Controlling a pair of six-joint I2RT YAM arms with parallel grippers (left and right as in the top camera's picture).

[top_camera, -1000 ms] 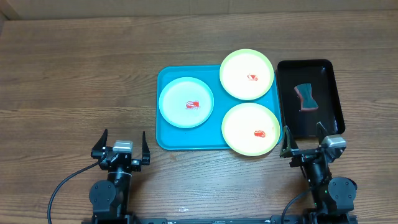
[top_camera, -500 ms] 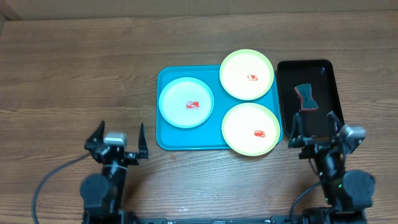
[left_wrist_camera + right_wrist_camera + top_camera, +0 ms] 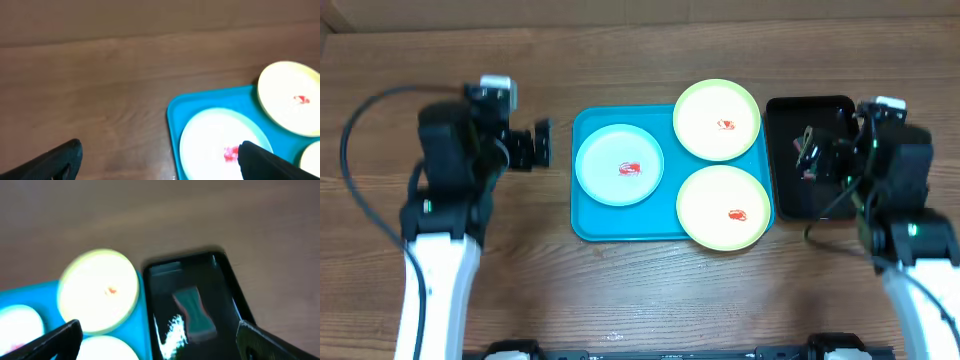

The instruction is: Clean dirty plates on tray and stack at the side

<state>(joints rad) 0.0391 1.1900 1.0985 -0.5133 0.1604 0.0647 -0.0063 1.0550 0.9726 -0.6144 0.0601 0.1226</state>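
My right gripper moves down into the black tray next with open fingers on either side of the teal sponge's middle [image 3: 194, 310], since the sponge lies below the gripper.
Three plates lie on the turquoise tray [image 3: 592, 226], each with a red smear. The light-blue rimmed one [image 3: 620, 165] is at the left, and two yellow-green rimmed ones sit at the far right [image 3: 717, 120] and near right [image 3: 723, 207]. My left gripper [image 3: 538, 146] hangs open just left of the tray. In the left wrist view it [image 3: 160, 150] straddles the tray's left edge [image 3: 175, 107], one finger over the blue plate [image 3: 215, 140]. My right gripper [image 3: 803, 152] is open above the black tray, holding nothing.
The narrow black tray [image 3: 820, 110] stands right of the turquoise one. The right wrist view shows a teal sponge [image 3: 192, 312] lying in it [image 3: 180, 262], beside the far yellow-green plate [image 3: 97, 290]. Bare wooden table [image 3: 620, 60] lies all round.
Both arms have risen from the front edge and swung away from it. The left now sits beside the tray's left edge, the right over the black tray. Both grippers stay open.
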